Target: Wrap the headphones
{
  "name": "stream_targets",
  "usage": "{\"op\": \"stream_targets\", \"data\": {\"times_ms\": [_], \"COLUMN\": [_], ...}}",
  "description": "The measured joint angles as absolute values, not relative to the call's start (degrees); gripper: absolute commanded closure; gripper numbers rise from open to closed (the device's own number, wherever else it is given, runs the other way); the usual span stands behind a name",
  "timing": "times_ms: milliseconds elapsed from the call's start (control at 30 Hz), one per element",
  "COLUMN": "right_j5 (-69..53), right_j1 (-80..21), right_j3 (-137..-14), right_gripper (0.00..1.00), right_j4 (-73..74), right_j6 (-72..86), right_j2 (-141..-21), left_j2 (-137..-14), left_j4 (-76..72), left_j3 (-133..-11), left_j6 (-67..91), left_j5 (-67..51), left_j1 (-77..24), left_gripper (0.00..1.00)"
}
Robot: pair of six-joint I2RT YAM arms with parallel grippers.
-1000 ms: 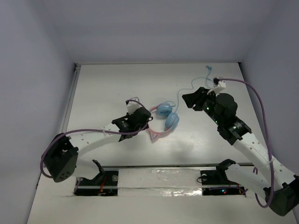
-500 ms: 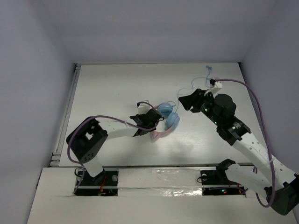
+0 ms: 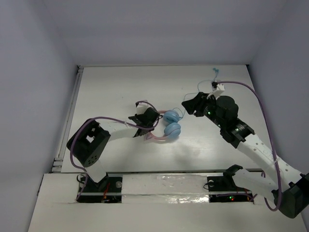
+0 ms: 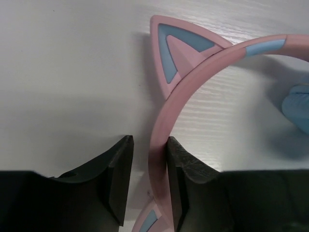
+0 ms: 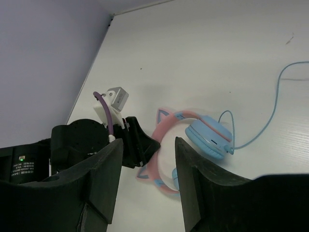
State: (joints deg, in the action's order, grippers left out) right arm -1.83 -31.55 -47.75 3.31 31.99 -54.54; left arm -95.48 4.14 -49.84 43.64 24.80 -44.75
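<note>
The pink headband (image 3: 153, 138) already passes between the left gripper's open fingers, so next my left gripper stays low and closes between the cat ears.
The headphones lie mid-table, with two light blue ear cups (image 3: 171, 123) and a pink cat-ear headband (image 3: 153, 138). Their thin blue cable (image 3: 193, 92) runs up-right to a plug near the far edge. My left gripper (image 3: 151, 127) is low at the headband. In the left wrist view the headband (image 4: 193, 82) passes between its fingers (image 4: 116, 179), touching the right one, with a gap to the left one. My right gripper (image 3: 188, 103) hovers open and empty right of the ear cups. Its wrist view shows the headphones (image 5: 207, 135) and cable (image 5: 277, 96) below it.
A white rail (image 3: 72, 111) runs along the table's left edge. Lilac walls close in the back and both sides. The arm bases (image 3: 101, 183) sit at the near edge. The right arm's purple hose (image 3: 268, 104) loops over the right side.
The left gripper has moved onto the headband. The headphones have shifted and turned a little to the left. The right gripper has edged left.
</note>
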Motion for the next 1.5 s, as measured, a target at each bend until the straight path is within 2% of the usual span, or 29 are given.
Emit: {"op": "stream_targets", "data": {"times_ms": [67, 367, 400, 433, 500, 567, 600, 733, 800, 833, 867, 900, 1067, 1200, 1267, 1300, 1333, 1400, 1433, 1500], "right_j5": [-1.8, -1.72, -1.72, -1.72, -1.65, -1.39, -1.3, 0.12, 0.71, 0.95, 1.02, 0.99, -1.67, -5.5, -8.36, -9.85, -11.0, -13.72, -15.7, -19.97], "right_j1": [-31.57, -31.57, -31.57, -31.59, -31.64, -31.73, -31.81, -31.97, -31.97, -31.97, -31.97, -31.97, -31.94, -31.94, -31.94, -31.94, -31.83, -30.96, -29.8, -26.76], "right_j3": [-47.75, -47.72, -47.72, -47.72, -47.51, -47.09, -46.92, -46.81, -46.74, -46.68, -46.52, -46.26, -45.93, -46.0, -46.09, -46.35, -46.87, -49.39, -50.96, -53.47], "right_gripper": [0.47, 0.47, 0.47, 0.47, 0.47, 0.48, 0.48, 0.49, 0.58, 0.75, 0.85, 1.0, 1.0, 1.0, 0.84, 0.72, 0.53, 0.39, 0.29, 0.22], "right_j4": [2.96, 1.61, 1.34, 1.06, 0.78, 0.69, 0.78, 0.78, 0.6, 0.32, -0.21, -0.89, -3.49, -6.68, -8.71, -9.52, -9.82, -9.82, -9.96, -10.63], "right_j6": [32.18, 32.64, 32.77, 32.82, 32.88, 32.99, 33.04, 33.04, 32.99, 32.86, 32.42, 32.36, 29.02, 24.62, 22.11, 20.75, 19.64, 16.51, 15.09, 13.34], "right_j2": [-55.27, -56.05, -56.16, -56.31, -56.53, -56.53, -56.53, -56.36, -56.18, -56.18, -56.18, -56.18, -56.25, -56.25, -56.27, -56.4, -56.75, -58.37, -59.42, -61.14], "left_j2": [-95.48, -96.86, -97.25, -97.82, -98.94, -99.83, -99.98, -99.94, -99.5, -98.89, -97.95, -96.57, -85.45, -77.82, -75.22, -74.15, -73.19, -71.72, -71.33, -71.2], "left_j4": [3.92, 0.84, 0.56, 0.3, -0.38, -0.84, -1.13, -1.91, -1.37, -0.36, 1.32, 3.25, 18.52, 25.39, 26.79, 27.27, 27.62, 28.56, 29.12, 31.05], "left_j3": [-49.65, -49.91, -50.28, -50.74, -51.7, -52.47, -52.51, -52.51, -52.49, -52.49, -52.49, -52.56, -58.57, -68.97, -74.37, -76.53, -78.3, -81.25, -82.5, -85.34], "left_j6": [41.87, 36.75, 36.38, 36.07, 35.55, 34.94, 34.5, 34.74, 34.52, 34.3, 33.71, 32.84, 24.12, 16.78, 13.91, 12.95, 12.34, 11.27, 10.87, 10.2], "left_j5": [24.69, 23.99, 23.9, 23.88, 23.94, 24.18, 24.05, 23.2, 22.63, 22.09, 21.52, 21.21, 18.41, 13.69, 11.81, 11.03, 10.28, 8.01, 6.24, 2.35], "left_j1": [-43.97, -43.66, -43.66, -43.66, -43.64, -43.51, -43.46, -43.4, -43.33, -43.31, -43.27, -42.98, -39.83, -32.36, -28.62, -27.14, -26.28, -25.76, -25.5, -24.95], "left_gripper": [0.62, 0.61, 0.64, 0.71, 0.76, 0.9, 1.0, 1.0, 1.0, 1.0, 1.0, 1.0, 1.0, 1.0, 1.0, 1.0, 1.0, 1.0, 1.0, 1.0]}}
